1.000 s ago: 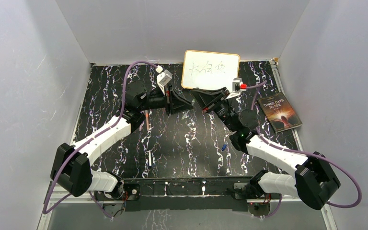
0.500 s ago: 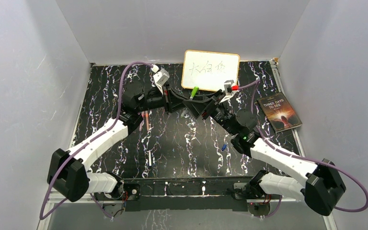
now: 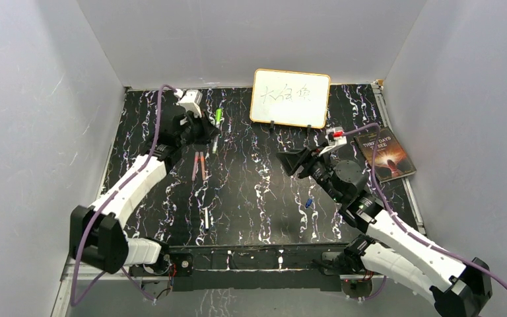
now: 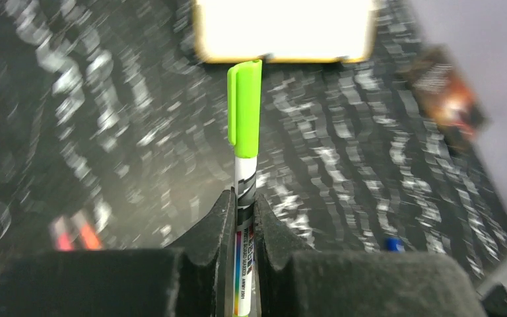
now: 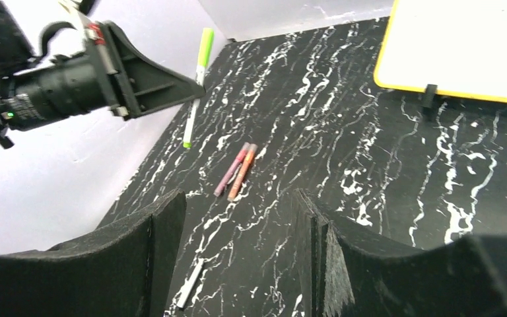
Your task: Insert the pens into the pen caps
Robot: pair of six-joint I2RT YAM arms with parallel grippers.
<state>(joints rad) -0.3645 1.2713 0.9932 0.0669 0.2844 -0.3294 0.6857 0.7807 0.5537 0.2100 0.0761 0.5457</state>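
Note:
Next, my left gripper comes down and back beside the orange pen, which lies below it. It then lets go of the white pen, as the green cap (image 4: 244, 109) is on.
My left gripper (image 3: 206, 137) is shut on a white pen (image 4: 245, 179) that wears a bright green pen cap (image 4: 244, 109). It holds the capped pen (image 3: 216, 129) above the table, left of the middle; in the right wrist view the same pen (image 5: 194, 112) sticks out of that gripper (image 5: 171, 89). My right gripper (image 3: 289, 162) hangs open over mid-table with nothing between its fingers (image 5: 168, 224). A pink pen (image 5: 231, 170) and an orange pen (image 5: 242, 173) lie side by side on the table. A white pen (image 3: 206, 218) lies nearer the front. A blue pen cap (image 3: 309, 203) lies by the right arm.
A whiteboard (image 3: 290, 97) with writing leans against the back wall. A dark book (image 3: 384, 155) lies at the right edge of the black marbled table (image 3: 257, 191). Grey walls close in the left, back and right sides.
The two grippers were together near the whiteboard. My right gripper opened and drew back to the right. My left arm swung left, carrying the pen with the green cap on it.

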